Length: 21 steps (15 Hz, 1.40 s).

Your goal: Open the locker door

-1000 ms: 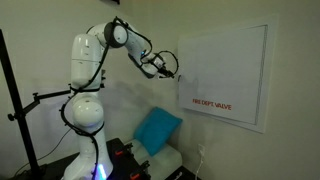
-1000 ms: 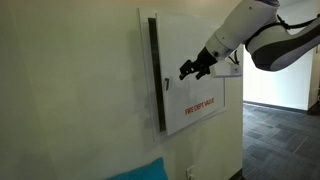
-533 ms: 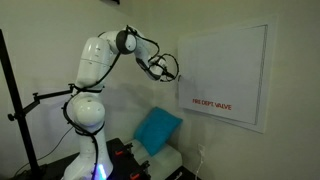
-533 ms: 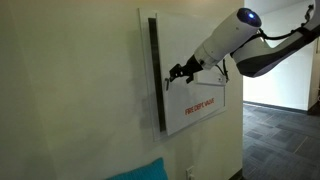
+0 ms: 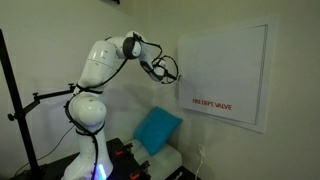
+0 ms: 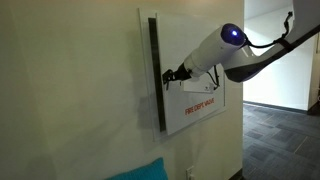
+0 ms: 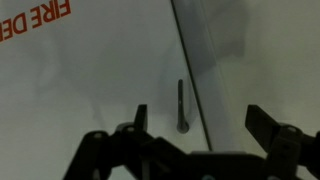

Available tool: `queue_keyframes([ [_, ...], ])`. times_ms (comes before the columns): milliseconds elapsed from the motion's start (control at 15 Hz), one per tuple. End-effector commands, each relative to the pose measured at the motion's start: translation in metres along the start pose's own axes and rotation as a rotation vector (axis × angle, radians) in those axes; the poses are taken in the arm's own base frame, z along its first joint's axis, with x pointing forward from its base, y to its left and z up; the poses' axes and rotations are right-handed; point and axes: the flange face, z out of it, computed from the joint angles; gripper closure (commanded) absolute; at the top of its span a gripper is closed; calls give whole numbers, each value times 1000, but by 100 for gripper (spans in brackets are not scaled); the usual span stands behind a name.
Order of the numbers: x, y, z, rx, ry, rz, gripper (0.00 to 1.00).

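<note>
Next, my gripper advances toward the door (image 7: 90, 70) and brings its spread fingers around the thin dark handle (image 7: 181, 107) to close, because that handle still stands just beyond them.
The locker door (image 5: 225, 75) is a large white panel on the wall with red "FIRE DEPT. VALVE" lettering (image 5: 211, 103) near its lower edge. It also shows in an exterior view (image 6: 197, 92), with a small dark handle (image 6: 165, 84) near its edge. My gripper (image 5: 170, 68) is at that edge, its tips (image 6: 170, 76) right by the handle. In the wrist view the thin dark handle (image 7: 181, 105) stands upright on the door (image 7: 90, 70), just beyond my open gripper (image 7: 203, 120). It lies between the two spread fingers (image 7: 141, 117), and nothing is held.
A blue cushion (image 5: 157, 128) lies below the door, beside the robot's base. A black stand (image 5: 20, 105) is at the far side of the robot. The door's dark side edge (image 6: 153, 70) stands out from the white wall. An open passage with dark floor (image 6: 280, 130) lies beyond.
The arm has swung toward the door's handle edge. The gripper has moved from in front of the panel to right at the handle.
</note>
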Motion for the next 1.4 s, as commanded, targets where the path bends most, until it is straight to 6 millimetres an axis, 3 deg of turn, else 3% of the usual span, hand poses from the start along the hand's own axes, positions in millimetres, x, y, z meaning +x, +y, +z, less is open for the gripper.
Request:
queue_keyframes([
  [0, 7, 1, 11, -21, 50, 23, 0],
  [400, 16, 15, 20, -9, 58, 35, 0],
  [800, 27, 17, 29, -10, 87, 13, 0],
  [1133, 27, 17, 39, -13, 84, 16, 23],
  [1200, 27, 18, 41, -14, 83, 15, 23],
  [1267, 26, 18, 43, -16, 83, 16, 30],
  [1333, 26, 18, 44, -17, 82, 17, 27],
])
